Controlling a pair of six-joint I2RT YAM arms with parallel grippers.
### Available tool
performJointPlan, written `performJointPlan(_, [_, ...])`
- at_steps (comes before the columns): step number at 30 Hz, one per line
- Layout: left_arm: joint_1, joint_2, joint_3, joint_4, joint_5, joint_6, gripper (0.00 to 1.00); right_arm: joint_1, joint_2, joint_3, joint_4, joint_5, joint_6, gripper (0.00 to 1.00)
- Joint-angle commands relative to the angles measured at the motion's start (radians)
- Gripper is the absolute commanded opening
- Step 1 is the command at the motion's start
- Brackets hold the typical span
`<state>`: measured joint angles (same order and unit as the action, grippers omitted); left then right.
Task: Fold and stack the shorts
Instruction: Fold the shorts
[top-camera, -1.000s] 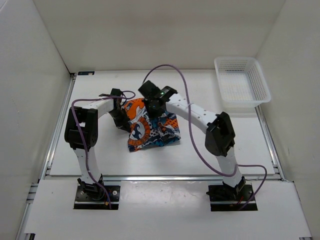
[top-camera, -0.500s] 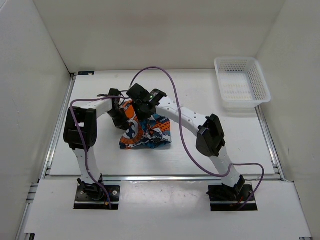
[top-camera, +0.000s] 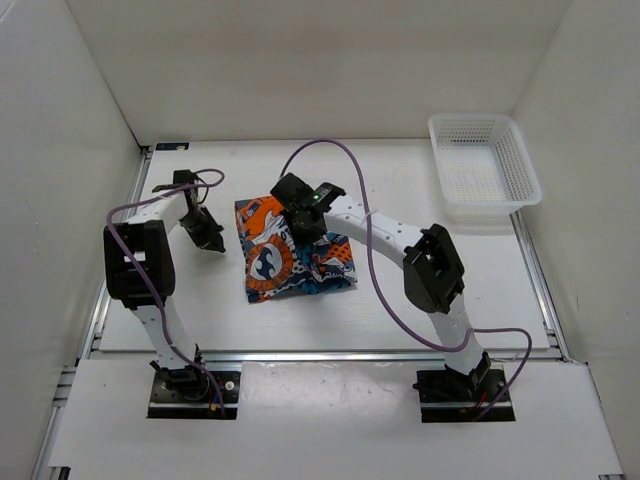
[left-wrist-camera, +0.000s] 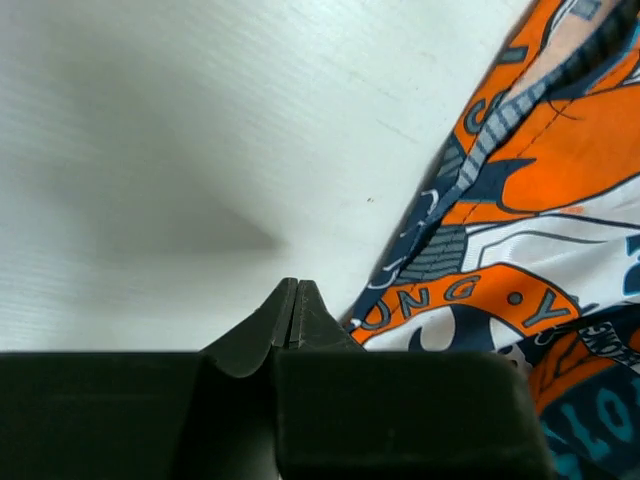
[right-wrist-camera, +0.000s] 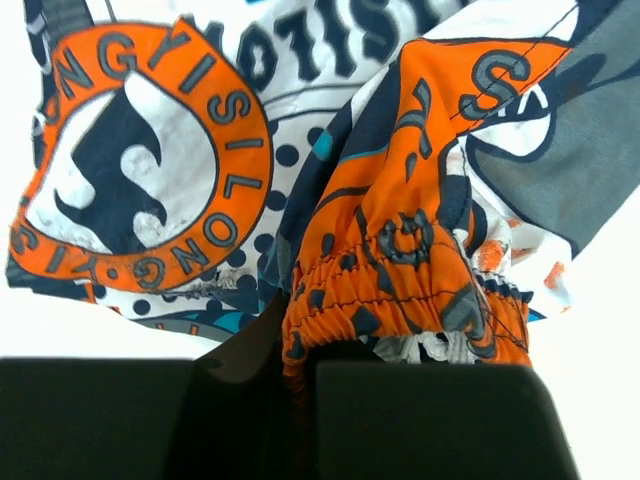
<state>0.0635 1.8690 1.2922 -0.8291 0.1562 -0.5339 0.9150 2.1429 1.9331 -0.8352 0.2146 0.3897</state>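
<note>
The flat half of the shorts with the round logo lies to the left of my right gripper in the top view, so next I carry the waistband (right-wrist-camera: 400, 290) over it and release.
The shorts (top-camera: 290, 255), printed in orange, blue, white and black, lie in a rough square near the table's middle. My right gripper (top-camera: 301, 222) sits over their far edge, shut on the orange elastic waistband (right-wrist-camera: 400, 290), which bunches between its fingers. My left gripper (top-camera: 205, 238) is shut and empty, just left of the shorts; its closed fingertips (left-wrist-camera: 292, 300) hover over bare table beside the printed fabric edge (left-wrist-camera: 470, 290).
A white mesh basket (top-camera: 484, 172) stands at the back right corner. White walls close off the back and both sides. A purple cable (top-camera: 330, 150) arches over the right arm.
My left gripper has let go of the shorts and drawn back to the left. My right gripper has moved slightly down, and the shorts now lie flatter and more spread.
</note>
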Motion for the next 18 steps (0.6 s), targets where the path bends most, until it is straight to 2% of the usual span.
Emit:
performJointPlan(1, [-0.008, 0.047, 0.045, -0.008, 0.041, 0.018, 0.11, -0.013, -0.083, 0.015, 0.030, 0.028, -0.005, 0.00])
performJointPlan(8, [-0.008, 0.110, 0.097, -0.008, 0.108, 0.037, 0.11, -0.004, -0.005, 0.164, 0.030, -0.052, -0.014, 0.00])
performJointPlan(16, [-0.008, 0.165, 0.127, -0.008, 0.137, 0.055, 0.11, 0.025, 0.149, 0.469, 0.011, -0.191, -0.052, 0.00])
performJointPlan(17, [-0.008, 0.165, 0.127, -0.008, 0.137, 0.055, 0.11, 0.025, 0.196, 0.499, 0.011, -0.216, -0.052, 0.02])
performJointPlan(18, [-0.008, 0.165, 0.136, -0.008, 0.137, 0.055, 0.11, 0.025, 0.224, 0.530, 0.030, -0.263, -0.070, 0.17])
